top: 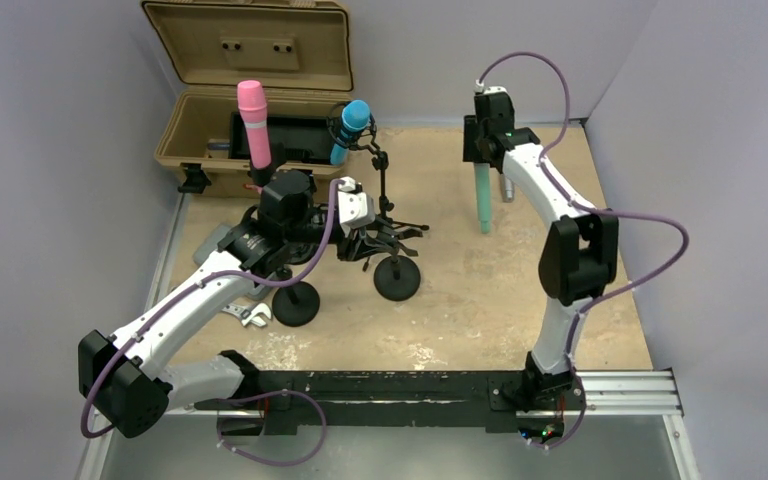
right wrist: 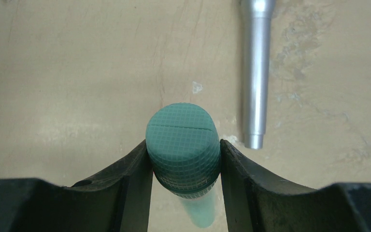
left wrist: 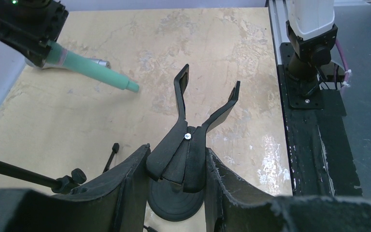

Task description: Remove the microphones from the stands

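The green microphone (right wrist: 184, 154) is clear of the empty clip, so my right gripper will next go down and outward to the bare tabletop (right wrist: 204, 70) beside the silver microphone and let go of the head.
My right gripper (right wrist: 183, 142) is shut on the mesh head of a green microphone (right wrist: 184, 154), which hangs upright, handle down, over the table at the back right (top: 483, 200). It also shows in the left wrist view (left wrist: 92, 68). My left gripper (left wrist: 178, 151) is shut on the black clip (left wrist: 183, 152) of an empty stand with a round base (top: 397, 278). The clip's two prongs stand open with nothing in them. In the top view the left gripper (top: 372, 238) is mid-table and the right gripper (top: 481, 152) is far right of it.
A pink microphone (top: 253, 122) stands in a round-based stand (top: 295, 303). A blue microphone (top: 351, 128) sits on a tripod stand. A silver microphone (right wrist: 256, 72) lies beside the green one. An open tan case (top: 250, 90) is at the back left. A wrench (top: 250, 315) lies near the left.
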Controlling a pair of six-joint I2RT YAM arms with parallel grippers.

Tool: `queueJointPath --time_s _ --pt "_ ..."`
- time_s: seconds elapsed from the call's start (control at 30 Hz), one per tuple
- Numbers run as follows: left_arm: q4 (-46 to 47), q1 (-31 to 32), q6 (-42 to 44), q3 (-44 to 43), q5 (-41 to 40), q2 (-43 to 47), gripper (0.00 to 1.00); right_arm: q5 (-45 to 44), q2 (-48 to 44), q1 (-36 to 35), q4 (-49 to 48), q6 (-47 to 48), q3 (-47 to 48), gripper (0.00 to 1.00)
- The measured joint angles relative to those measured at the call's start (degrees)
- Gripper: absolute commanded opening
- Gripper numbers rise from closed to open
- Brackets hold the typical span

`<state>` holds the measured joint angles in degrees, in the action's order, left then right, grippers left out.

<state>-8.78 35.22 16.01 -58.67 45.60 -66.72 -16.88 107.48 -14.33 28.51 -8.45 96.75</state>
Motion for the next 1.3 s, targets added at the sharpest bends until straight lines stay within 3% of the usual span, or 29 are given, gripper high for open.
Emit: queueJointPath --time_s 0.43,0.9,1.3 --pt "0.0 0.3 -0.4 0.0 0.0 0.0 0.00 1.4 22.5 3.2 -2.7 2.2 24.5 0.00" --pt "0.0 1.9 -0.4 0.0 -0.8 0.1 0.00 0.9 35.8 6.0 -6.3 3.6 32.5 0.01" --pt "0.0 2.6 -0.4 0.0 -1.0 0.1 0.00 0.9 41.6 6.1 -7.5 3.8 37.9 0.17"
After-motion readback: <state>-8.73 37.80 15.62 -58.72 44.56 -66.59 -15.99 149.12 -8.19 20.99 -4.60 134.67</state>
